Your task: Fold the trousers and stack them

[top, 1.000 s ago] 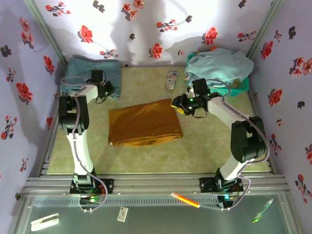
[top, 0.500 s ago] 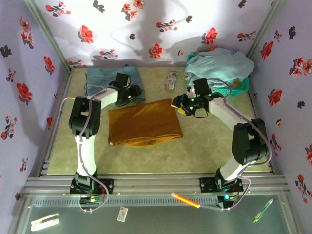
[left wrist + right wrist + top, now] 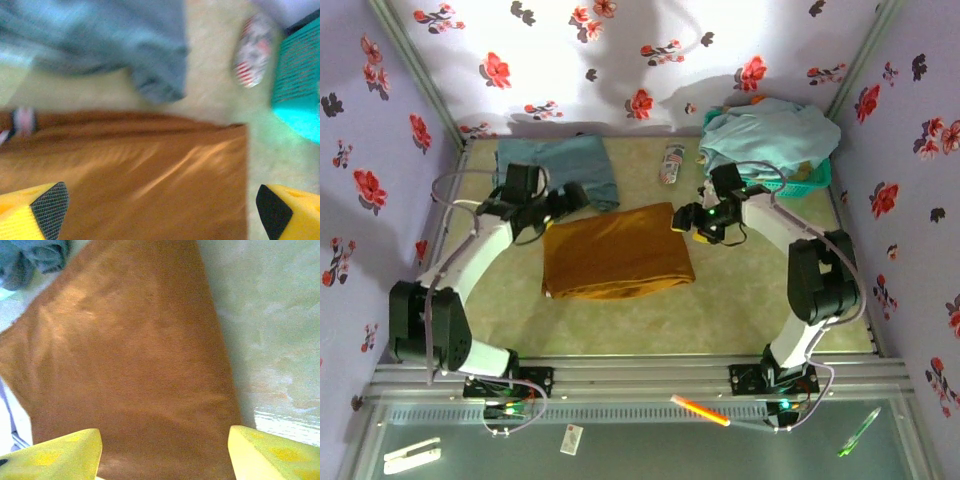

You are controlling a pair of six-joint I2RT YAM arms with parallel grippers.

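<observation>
My left gripper comes back and lowers onto the trousers' short edge farthest from the basket next, since my right gripper stands open at the opposite edge.
The mustard-brown trousers [image 3: 617,250] lie folded into a flat rectangle in the middle of the table. My left gripper [image 3: 574,196] hovers at their far left corner. In the left wrist view that gripper [image 3: 160,215] is open wide over the trousers [image 3: 140,175], one black-padded yellow fingertip [image 3: 47,210] at each side. My right gripper [image 3: 686,220] is at the far right corner. It [image 3: 165,455] is open too, and the cloth [image 3: 130,355] spreads between its yellow fingers [image 3: 275,452] with nothing held.
A dusty teal-blue garment [image 3: 560,165] lies behind the trousers at the back left. A teal basket [image 3: 815,178] at the back right holds a pale aqua garment [image 3: 770,130]. A small patterned object [image 3: 672,163] lies between them. Flowered walls close in three sides.
The left arm swung from the back left corner, the teal-blue garment shifting right with it, then rose over the trousers' far left corner. The right gripper edged slightly left.
</observation>
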